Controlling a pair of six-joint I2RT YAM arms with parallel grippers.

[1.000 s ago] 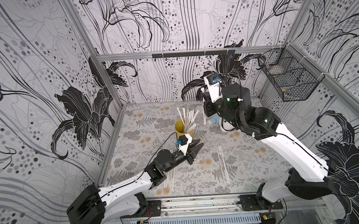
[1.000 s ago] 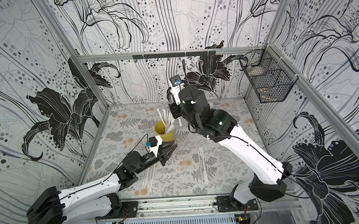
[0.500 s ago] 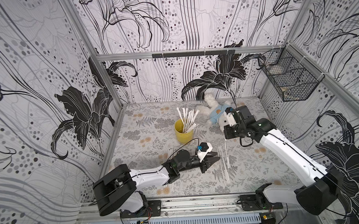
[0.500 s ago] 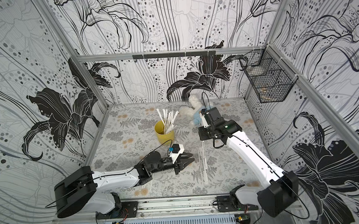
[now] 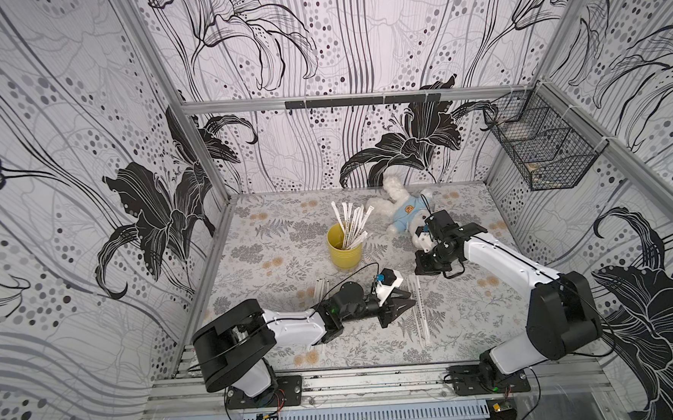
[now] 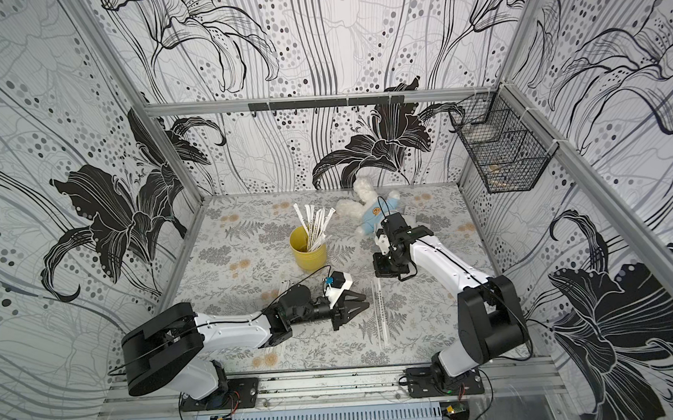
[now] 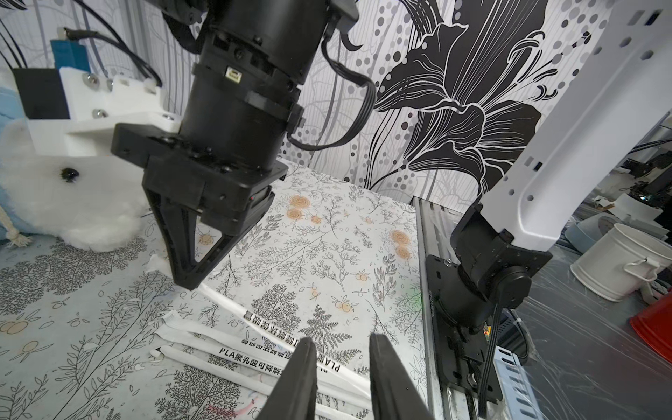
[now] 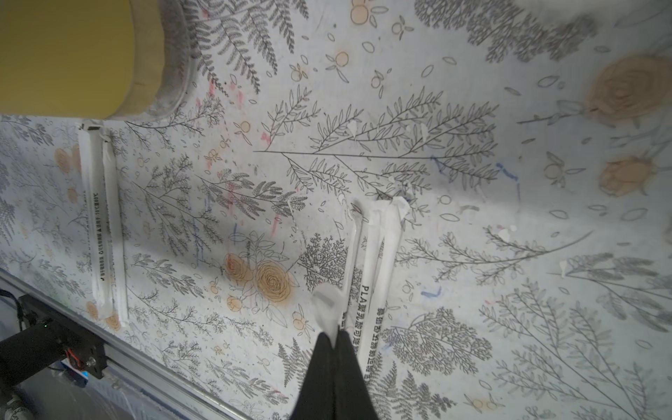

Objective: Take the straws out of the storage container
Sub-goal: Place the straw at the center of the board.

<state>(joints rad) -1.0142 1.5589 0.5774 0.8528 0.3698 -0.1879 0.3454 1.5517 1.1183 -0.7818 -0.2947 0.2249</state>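
Observation:
My right gripper comes down next onto the far ends of the lying straws, just below it, and releases the straw, since its end is raised.
The storage container, a yellow cup, stands upright mid-table with several straws sticking out. More straws lie flat to its front right, and a pair of straws lies to its front left. My right gripper points down, shut on the end of a straw. Low beside the lying straws, my left gripper is open and holds nothing.
A white teddy in a blue shirt lies at the back, just behind the right arm. A black wire basket hangs on the right wall. The frame rail runs along the table's front edge.
The right arm swung from above the cup down to the table on its right, gripper still shut. The left gripper moved from beside the cup rightward to the lying straws.

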